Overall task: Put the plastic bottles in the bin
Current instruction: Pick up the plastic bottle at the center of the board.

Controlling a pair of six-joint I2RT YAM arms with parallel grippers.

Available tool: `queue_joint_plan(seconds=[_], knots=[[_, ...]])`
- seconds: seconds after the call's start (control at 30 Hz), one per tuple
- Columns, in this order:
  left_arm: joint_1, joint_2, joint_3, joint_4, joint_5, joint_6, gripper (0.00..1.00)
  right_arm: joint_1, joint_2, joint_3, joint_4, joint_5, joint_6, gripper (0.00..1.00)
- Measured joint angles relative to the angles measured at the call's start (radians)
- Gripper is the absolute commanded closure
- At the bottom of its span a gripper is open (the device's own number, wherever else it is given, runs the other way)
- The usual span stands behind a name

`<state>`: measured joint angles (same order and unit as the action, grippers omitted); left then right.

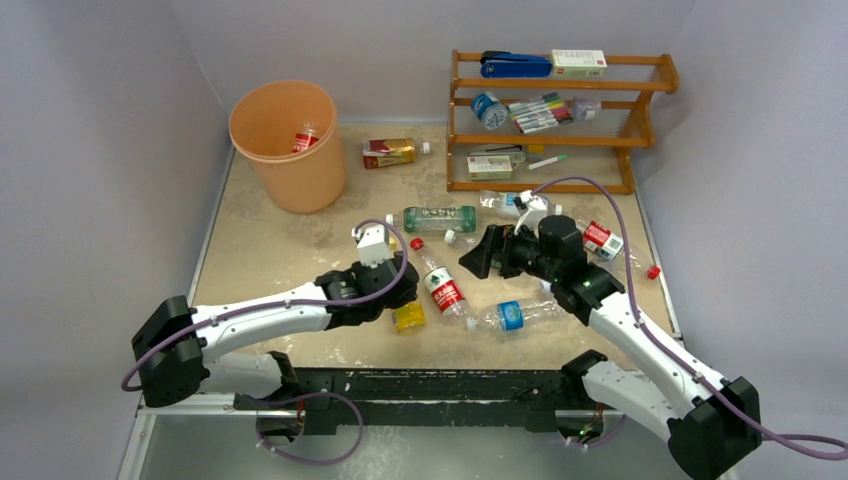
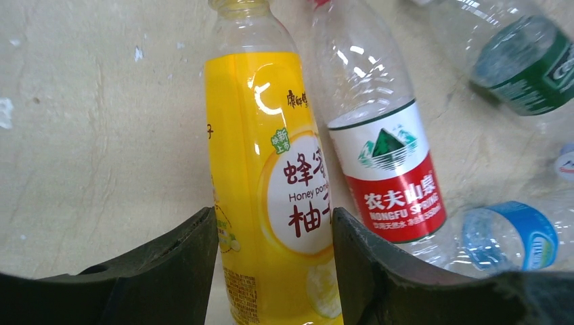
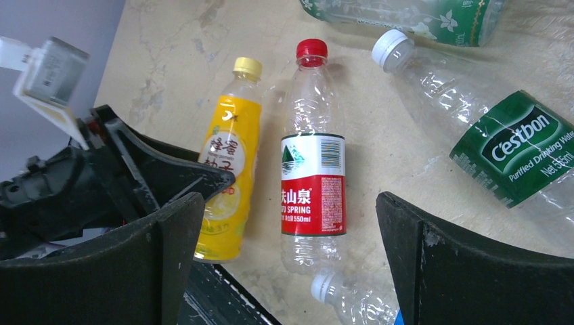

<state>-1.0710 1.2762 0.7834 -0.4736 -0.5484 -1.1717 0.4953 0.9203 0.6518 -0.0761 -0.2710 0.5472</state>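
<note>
The bin's opening [image 1: 283, 120] is outward of the left gripper and to its left in the top view, so the robot will rise, swing over it and release the yellow bottle.
The yellow bottle [image 2: 271, 169] lies on the table, and my left gripper [image 2: 274, 220] is shut on its lower body, one finger against each side. It also shows in the top view [image 1: 408, 318] under my left gripper [image 1: 403, 300], and in the right wrist view [image 3: 227, 183]. A red-label bottle [image 1: 441, 284] lies right beside it. My right gripper [image 3: 290, 200] is wide open and empty, held above that red-label bottle [image 3: 313, 183]; in the top view it [image 1: 480, 258] faces left. The peach-orange bin [image 1: 262, 112] stands at the back left with a red-label bottle [image 1: 303, 141] inside.
Other bottles lie about: a green-label one [image 1: 440, 218], a blue-label one [image 1: 510, 315], a boxy red-and-gold one [image 1: 388, 152], and two clear ones [image 1: 600, 240] near the wooden rack [image 1: 640, 115]. A red-capped bottle lies at the right edge.
</note>
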Motion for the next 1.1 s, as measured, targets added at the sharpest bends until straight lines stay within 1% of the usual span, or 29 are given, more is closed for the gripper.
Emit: queue_joint_plan(seconds=[0.17, 0.27, 0.43, 0.73, 0.93, 1.1], knots=[[0.061, -0.068, 0.058, -0.059, -0.016, 0.045, 0.54, 0.000, -0.017, 0.000, -0.002, 0.001, 0.000, 0.00], [0.117, -0.102, 0.095, -0.099, -0.016, 0.085, 0.54, 0.000, -0.030, 0.003, -0.008, 0.005, 0.000, 0.00], [0.190, -0.115, 0.195, -0.159, -0.018, 0.148, 0.53, 0.000, -0.060, 0.015, -0.042, 0.020, 0.000, 0.00], [0.272, -0.070, 0.399, -0.217, -0.020, 0.264, 0.53, 0.000, -0.105, 0.016, -0.066, 0.027, 0.003, 0.00], [0.371, -0.014, 0.524, -0.259, 0.004, 0.335, 0.53, 0.000, -0.138, 0.016, -0.106, 0.027, 0.004, 0.00], [0.454, 0.042, 0.662, -0.282, 0.037, 0.393, 0.53, 0.000, -0.166, 0.015, -0.121, 0.027, 0.008, 0.00]])
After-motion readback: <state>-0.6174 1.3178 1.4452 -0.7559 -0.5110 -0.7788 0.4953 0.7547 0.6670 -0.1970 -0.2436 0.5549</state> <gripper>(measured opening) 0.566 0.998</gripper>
